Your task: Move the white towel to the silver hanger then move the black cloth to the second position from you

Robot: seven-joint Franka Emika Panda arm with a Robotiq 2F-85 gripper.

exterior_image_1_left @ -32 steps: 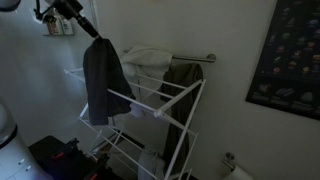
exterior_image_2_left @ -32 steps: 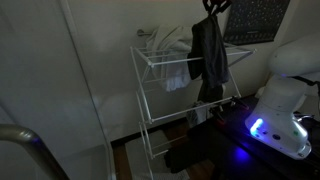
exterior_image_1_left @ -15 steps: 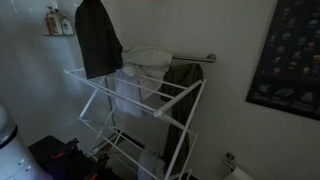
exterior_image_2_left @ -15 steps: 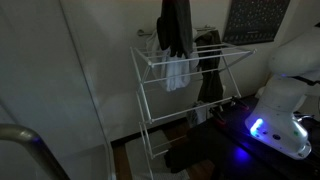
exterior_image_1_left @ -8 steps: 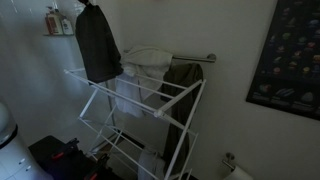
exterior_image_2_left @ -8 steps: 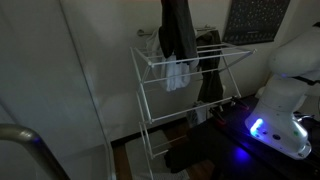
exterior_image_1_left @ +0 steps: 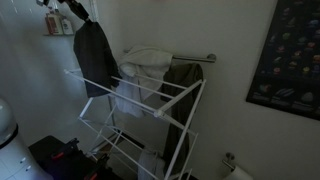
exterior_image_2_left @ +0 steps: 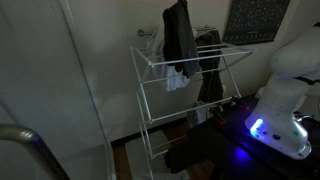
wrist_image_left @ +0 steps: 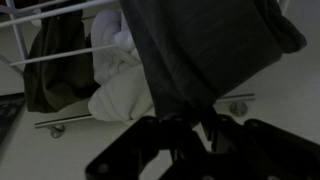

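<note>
My gripper lowers toward the white wire rack's top rods next and releases the black cloth's pinched top there, since it still hangs high above them.
My gripper (exterior_image_1_left: pixel 76 14) is shut on the top of the black cloth (exterior_image_1_left: pixel 93 58), which hangs limp above the near end of the white wire rack (exterior_image_1_left: pixel 150 103). The cloth also shows in the other exterior view (exterior_image_2_left: pixel 180 36) and fills the top of the wrist view (wrist_image_left: pixel 210 50), where my jaws (wrist_image_left: pixel 186 132) pinch it. The white towel (exterior_image_1_left: pixel 148 66) is draped over the silver hanger (exterior_image_1_left: pixel 200 57) on the wall. In the wrist view the towel (wrist_image_left: pixel 118 92) hangs on the hanger rod (wrist_image_left: pixel 62 122).
A dark olive-green cloth (exterior_image_1_left: pixel 184 86) hangs beside the towel and shows in the wrist view (wrist_image_left: pixel 58 60). The rack (exterior_image_2_left: pixel 150 72) has a lower tier. A dark poster (exterior_image_1_left: pixel 290 55) hangs on the wall. The robot base (exterior_image_2_left: pixel 290 100) stands beside the rack.
The black cloth has come up a little in my gripper and now hangs higher over the rack's near end. The towel and olive cloth have not moved.
</note>
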